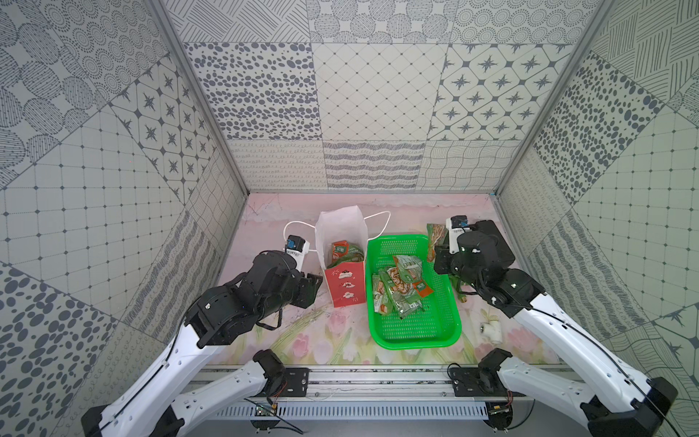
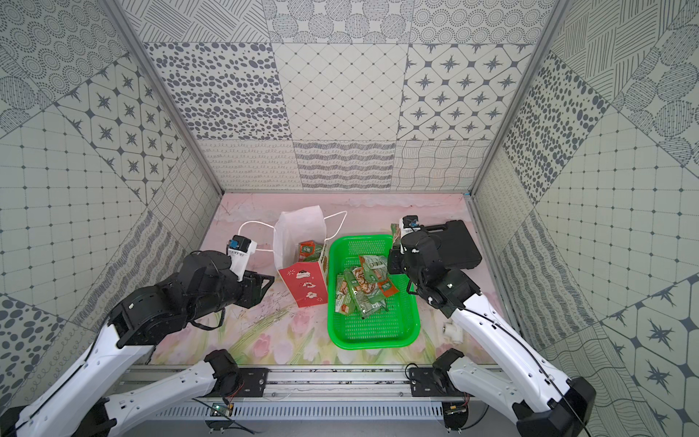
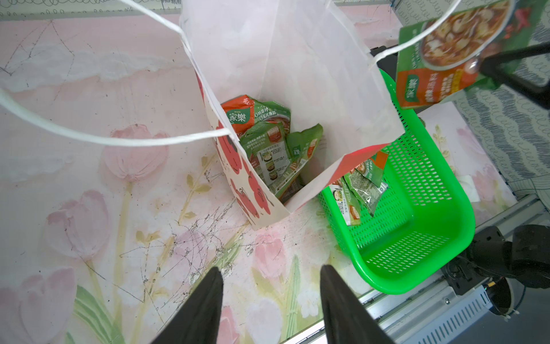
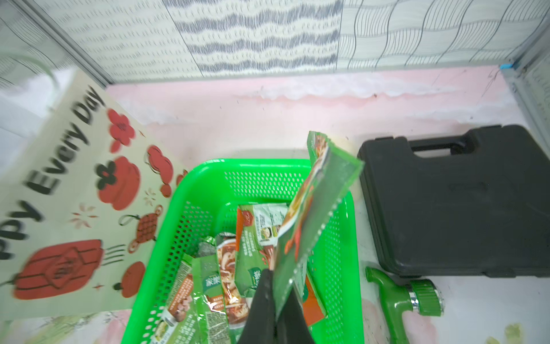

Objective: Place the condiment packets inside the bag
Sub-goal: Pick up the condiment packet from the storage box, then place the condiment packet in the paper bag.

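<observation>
The bag stands across the basket (image 1: 416, 342) from my right gripper. I need to lift the gripper, move it over the bag's opening (image 1: 343, 244), lower the packet in and then release it.
The bag (image 1: 342, 230) stands open left of the green basket (image 1: 416, 342), white inside with a red front. A few condiment packets (image 3: 268, 143) lie at the bag's bottom. Several more packets (image 1: 401, 287) are piled in the basket. My right gripper (image 4: 278, 280) is shut on the lower edge of one green packet (image 4: 315, 208), which stands upright above the basket's far right corner; in a top view this held packet (image 1: 435, 236) shows beside the right wrist. My left gripper (image 3: 270, 271) hangs open and empty over the mat, just left of the bag's red front.
A black plastic case (image 4: 461, 202) lies right of the basket near the right wall. A green hose nozzle (image 4: 401, 295) and a small white fitting (image 1: 491, 328) lie on the mat at the right. The bag's cord handles (image 3: 89, 134) hang loose.
</observation>
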`<state>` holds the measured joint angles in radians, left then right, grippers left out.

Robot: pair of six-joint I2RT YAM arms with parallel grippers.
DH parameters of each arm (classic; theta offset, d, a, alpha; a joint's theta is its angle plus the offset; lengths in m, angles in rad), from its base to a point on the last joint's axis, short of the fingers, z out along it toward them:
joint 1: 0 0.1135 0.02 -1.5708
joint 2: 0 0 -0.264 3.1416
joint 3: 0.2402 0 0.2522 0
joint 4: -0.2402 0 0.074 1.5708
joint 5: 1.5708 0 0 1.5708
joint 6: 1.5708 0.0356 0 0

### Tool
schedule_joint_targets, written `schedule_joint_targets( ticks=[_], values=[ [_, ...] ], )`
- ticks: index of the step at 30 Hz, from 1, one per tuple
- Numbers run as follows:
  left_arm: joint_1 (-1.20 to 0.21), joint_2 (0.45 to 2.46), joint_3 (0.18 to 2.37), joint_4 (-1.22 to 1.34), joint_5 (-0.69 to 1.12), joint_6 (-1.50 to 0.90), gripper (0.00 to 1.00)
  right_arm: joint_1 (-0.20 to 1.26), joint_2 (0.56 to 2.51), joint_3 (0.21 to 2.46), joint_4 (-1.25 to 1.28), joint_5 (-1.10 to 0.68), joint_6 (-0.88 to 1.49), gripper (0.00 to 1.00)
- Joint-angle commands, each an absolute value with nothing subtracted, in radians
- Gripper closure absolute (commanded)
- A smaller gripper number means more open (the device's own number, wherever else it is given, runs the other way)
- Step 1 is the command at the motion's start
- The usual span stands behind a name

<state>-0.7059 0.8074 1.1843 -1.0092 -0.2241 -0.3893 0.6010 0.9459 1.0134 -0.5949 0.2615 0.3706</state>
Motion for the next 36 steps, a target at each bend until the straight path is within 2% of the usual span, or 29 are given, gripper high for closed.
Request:
schedule_joint_targets(
  ticks=[1,8,16,22,29,36],
  values=[
    [-0.704,0.783,1.144,-0.926,-0.290,-0.365,0.43,0.610,0.894,1.104,-0.583,0.265,0.341,1.00],
    [-0.704,0.769,1.143,-0.913,-0.275,-0.361,0.43,0.656,0.866,1.289,-0.529,0.198,0.295,1.00],
    [-0.704,0.760,1.132,-0.899,-0.265,-0.360,0.41,0.680,0.956,1.418,-0.394,-0.148,0.356,1.00],
    [-0.705,0.754,1.129,-0.896,-0.261,-0.361,0.41,0.704,1.087,1.501,-0.364,-0.330,0.396,1.00],
    [-0.702,0.752,1.125,-0.894,-0.262,-0.357,0.41,0.736,1.264,1.611,-0.465,-0.419,0.412,1.00],
    [-0.704,0.753,1.126,-0.889,-0.257,-0.354,0.40,0.772,1.432,1.721,-0.643,-0.414,0.392,1.00]
  ],
)
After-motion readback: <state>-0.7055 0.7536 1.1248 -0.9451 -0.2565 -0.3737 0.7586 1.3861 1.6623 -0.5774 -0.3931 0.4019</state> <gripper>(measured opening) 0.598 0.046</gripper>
